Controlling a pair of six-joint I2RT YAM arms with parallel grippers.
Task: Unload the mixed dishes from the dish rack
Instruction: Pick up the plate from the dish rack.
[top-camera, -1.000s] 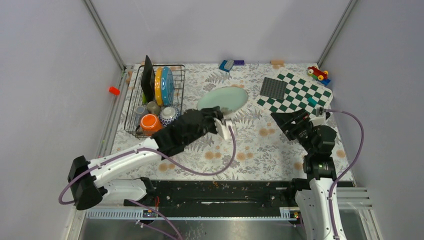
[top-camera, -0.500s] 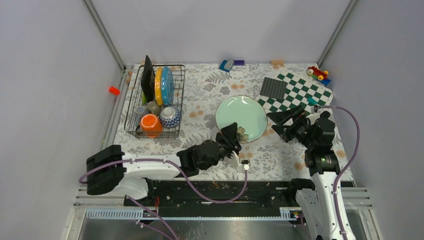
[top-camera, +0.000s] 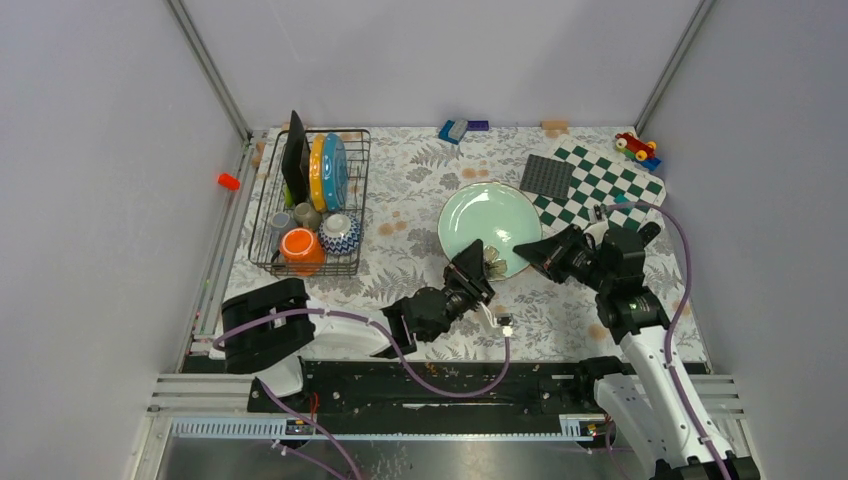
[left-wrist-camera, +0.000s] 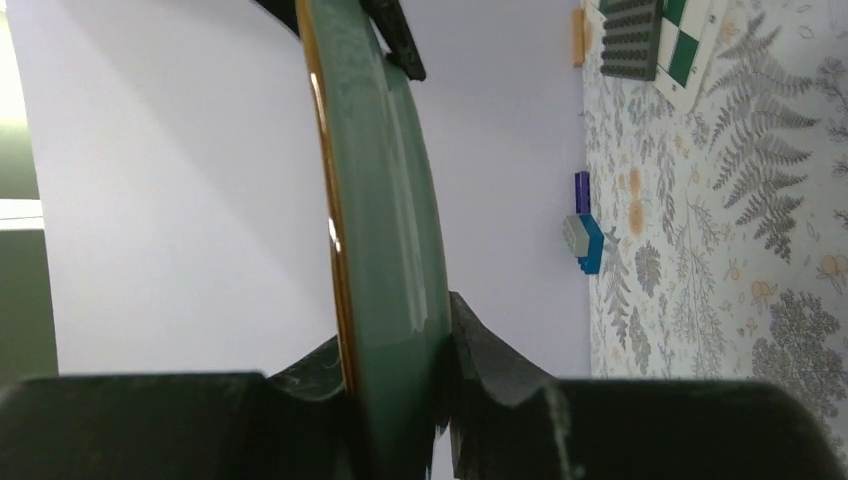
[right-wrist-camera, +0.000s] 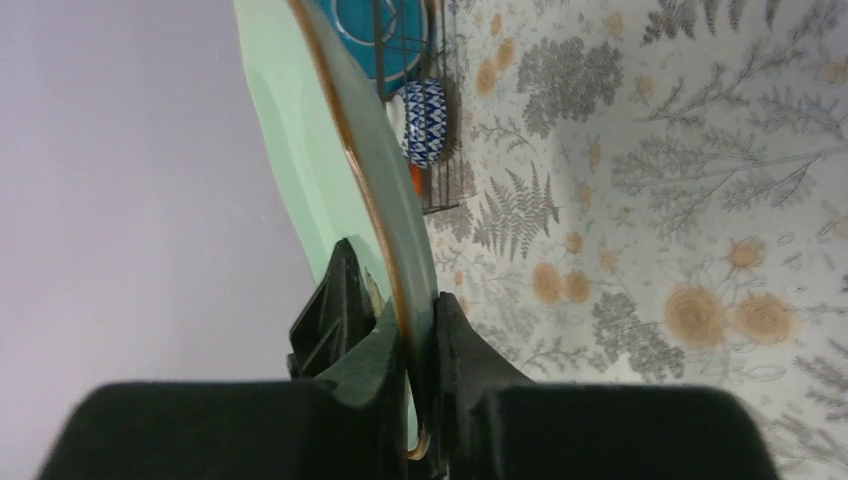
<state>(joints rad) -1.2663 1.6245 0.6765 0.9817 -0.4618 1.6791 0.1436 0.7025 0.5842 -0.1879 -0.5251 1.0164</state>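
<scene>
The floral table is bare below and back from my right gripper, so my right gripper will next lower the plate back, clear of the chequered board, and release the plate's rim.
A pale green plate (top-camera: 488, 228) is held tilted above the floral table, right of the dish rack (top-camera: 362, 190). My left gripper (top-camera: 481, 266) is shut on its near rim, seen edge-on in the left wrist view (left-wrist-camera: 395, 400). My right gripper (top-camera: 537, 256) is shut on the right rim (right-wrist-camera: 412, 350). In the rack stand a black square plate (top-camera: 295, 155), a yellow plate (top-camera: 318, 170) and a blue plate (top-camera: 335, 170). Below them sit an orange mug (top-camera: 299, 245), a patterned bowl (top-camera: 338, 232) and a grey cup (top-camera: 281, 220).
A green-white chequered board (top-camera: 605, 190) with a dark studded square (top-camera: 547, 177) lies at the back right, close to the plate. Small blocks (top-camera: 453, 130) and a red toy (top-camera: 635, 147) sit along the back wall. An orange piece (top-camera: 229, 181) lies left of the rack.
My left arm has swung the pale green plate from beside the rack toward the right arm. My right gripper moved in and closed on the plate's right rim.
</scene>
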